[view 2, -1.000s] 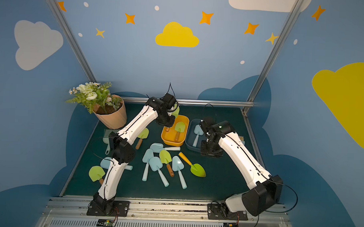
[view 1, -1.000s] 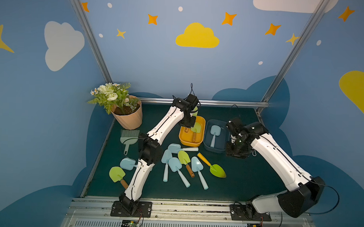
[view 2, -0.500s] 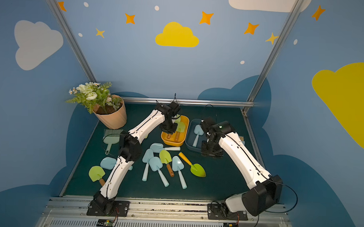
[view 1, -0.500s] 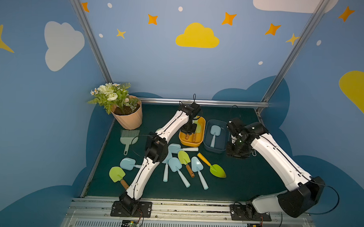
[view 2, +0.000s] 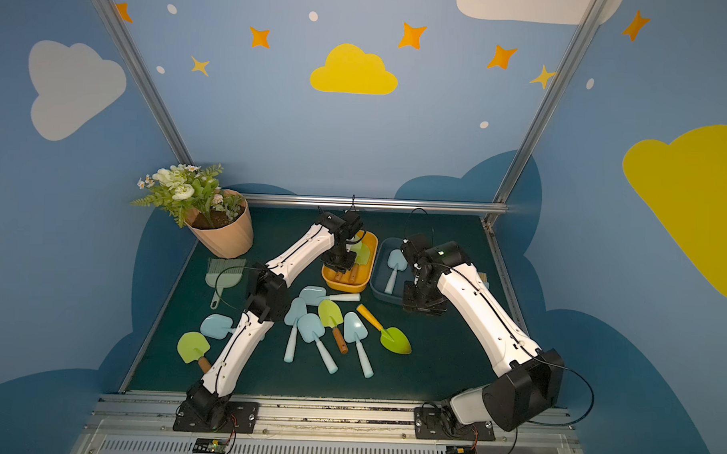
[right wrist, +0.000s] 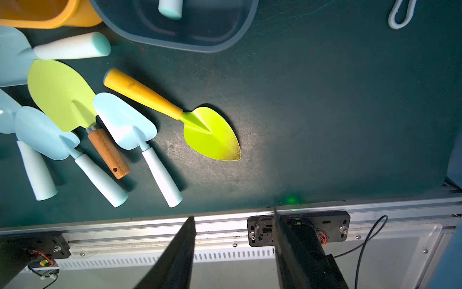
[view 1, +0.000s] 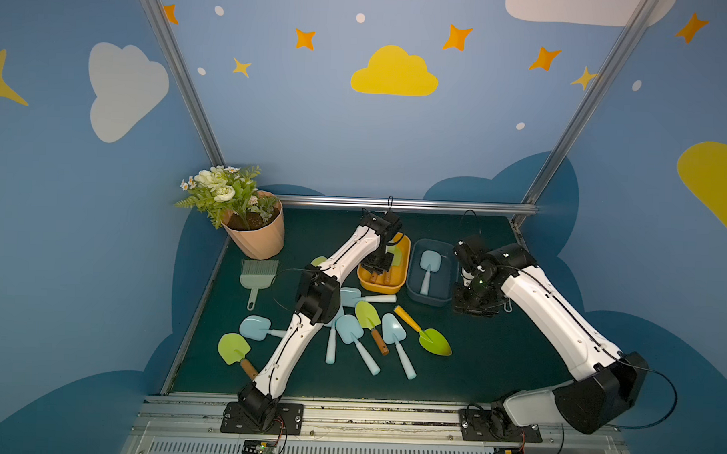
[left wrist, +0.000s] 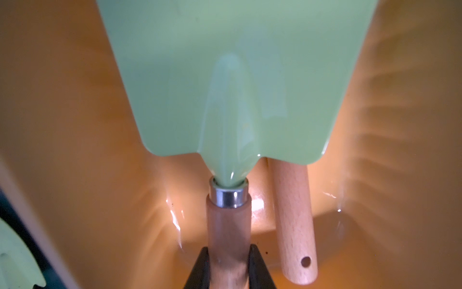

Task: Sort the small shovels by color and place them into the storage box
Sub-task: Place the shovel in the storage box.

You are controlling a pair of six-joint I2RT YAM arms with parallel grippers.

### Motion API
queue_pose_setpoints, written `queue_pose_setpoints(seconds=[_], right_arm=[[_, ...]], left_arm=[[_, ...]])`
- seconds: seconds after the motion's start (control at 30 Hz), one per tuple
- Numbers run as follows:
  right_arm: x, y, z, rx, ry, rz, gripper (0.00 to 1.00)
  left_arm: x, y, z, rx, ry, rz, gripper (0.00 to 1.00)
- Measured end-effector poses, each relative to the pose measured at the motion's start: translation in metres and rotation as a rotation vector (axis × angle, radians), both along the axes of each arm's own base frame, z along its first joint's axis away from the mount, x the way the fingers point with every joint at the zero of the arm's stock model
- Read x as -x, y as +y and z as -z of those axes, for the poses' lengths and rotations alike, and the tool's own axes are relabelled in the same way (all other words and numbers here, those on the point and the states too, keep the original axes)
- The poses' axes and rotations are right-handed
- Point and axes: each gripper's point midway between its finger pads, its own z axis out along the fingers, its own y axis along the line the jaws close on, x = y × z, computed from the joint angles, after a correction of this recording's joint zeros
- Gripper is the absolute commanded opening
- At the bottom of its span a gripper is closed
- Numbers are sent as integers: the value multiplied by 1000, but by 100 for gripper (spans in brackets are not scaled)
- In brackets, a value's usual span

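My left gripper holds the green-bladed shovel with its blade still above the second wooden handle (left wrist: 292,220). It will next go farther down toward the bottom of the yellow storage box beside that handle and let the shovel go.
My left gripper (left wrist: 228,250) is shut on the brown wooden handle of a green-bladed shovel (left wrist: 225,87) low inside the yellow storage box (view 1: 382,287). A second wooden handle (left wrist: 292,220) lies beside it in the box. The blue storage box (view 1: 430,299) holds one light blue shovel (view 1: 429,261). My right gripper (right wrist: 233,214) hovers open and empty just right of the blue box. Several light blue shovels (view 1: 352,329) and green ones (view 1: 368,315) lie loose on the mat. Among them is an orange-handled one (right wrist: 211,132).
A flower pot (view 1: 255,236) stands at the back left with a grey-green brush (view 1: 258,274) in front of it. Another green shovel (view 1: 233,349) and a light blue one (view 1: 254,327) lie left of my left arm. A white loop (right wrist: 400,15) lies near my right gripper.
My left gripper has come down and toward the front with the green shovel, from above the yellow box's far end into the box. The right arm has not moved.
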Motion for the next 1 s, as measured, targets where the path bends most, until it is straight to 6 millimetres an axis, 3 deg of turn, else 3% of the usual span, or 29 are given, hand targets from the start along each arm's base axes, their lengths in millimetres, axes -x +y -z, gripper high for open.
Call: queue_pose_setpoints(seconds=[0.37, 0.6, 0.77, 1.0], right_arm=[[-2, -1, 3, 6, 13, -1, 52], [-1, -1, 6, 10, 21, -2, 52], [-1, -2, 8, 13, 28, 1, 52], [0, 0, 8, 1, 34, -2, 53]], left_arm=[[-7, 2, 7, 0, -3, -5, 3], [-6, 5, 25, -6, 35, -2, 3], [-7, 4, 23, 3, 32, 1, 3], [-6, 4, 23, 2, 33, 3, 10]])
